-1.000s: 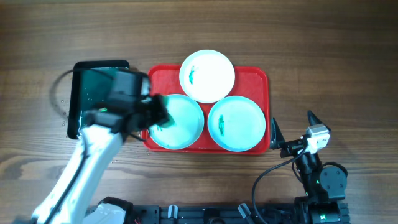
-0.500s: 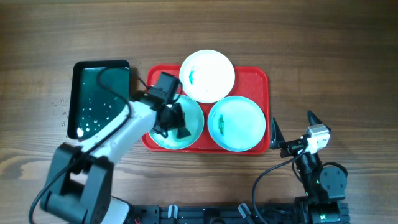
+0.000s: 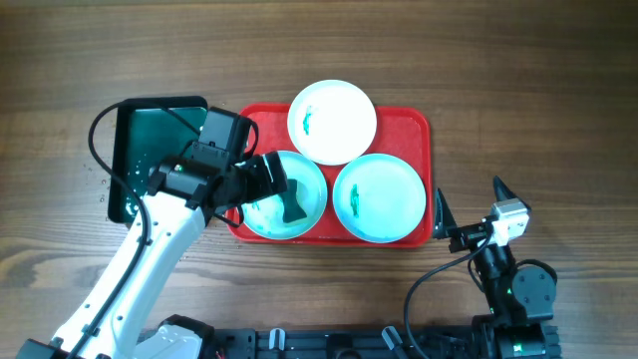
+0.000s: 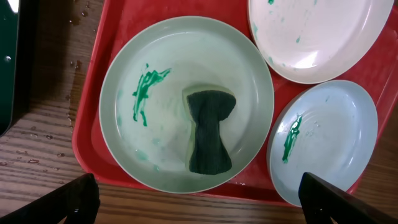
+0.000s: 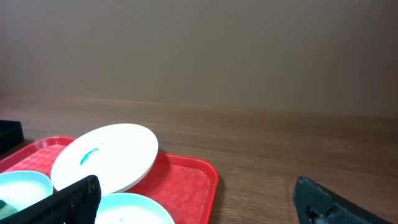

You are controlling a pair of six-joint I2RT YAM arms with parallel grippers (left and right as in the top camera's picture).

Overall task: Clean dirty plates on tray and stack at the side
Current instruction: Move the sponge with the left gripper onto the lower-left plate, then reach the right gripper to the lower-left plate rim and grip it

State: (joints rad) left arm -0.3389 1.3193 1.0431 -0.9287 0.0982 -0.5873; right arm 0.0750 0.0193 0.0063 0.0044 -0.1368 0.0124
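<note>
The robot's right gripper needs to rise next, tip fingers-down, cross the tray and go down onto the sponge plate's rim beside the white plate (image 3: 332, 121), since the left gripper hovers opposite.
The red tray (image 3: 417, 130) carries three plates. A white plate (image 3: 332, 121) with a green smear lies at the far side, reaching over the tray's rim. The left turquoise plate (image 4: 186, 102) has a green smear and a dark green sponge (image 4: 209, 130) lying loose in its middle. The right turquoise plate (image 3: 379, 197) is also smeared. My left gripper (image 3: 271, 184) hovers over the left plate, open, with its fingertips (image 4: 74, 199) spread wide of the sponge. My right gripper (image 3: 471, 202) rests open and empty to the right of the tray.
A smaller dark green tray (image 3: 150, 150) with water drops sits left of the red tray. Droplets wet the wood beside it. Bare wooden table lies beyond and to the right of the tray (image 5: 186, 177).
My left gripper has gone from shut to open, and the sponge now lies free in the left turquoise plate. The left arm has shifted over that plate. The right arm is still.
</note>
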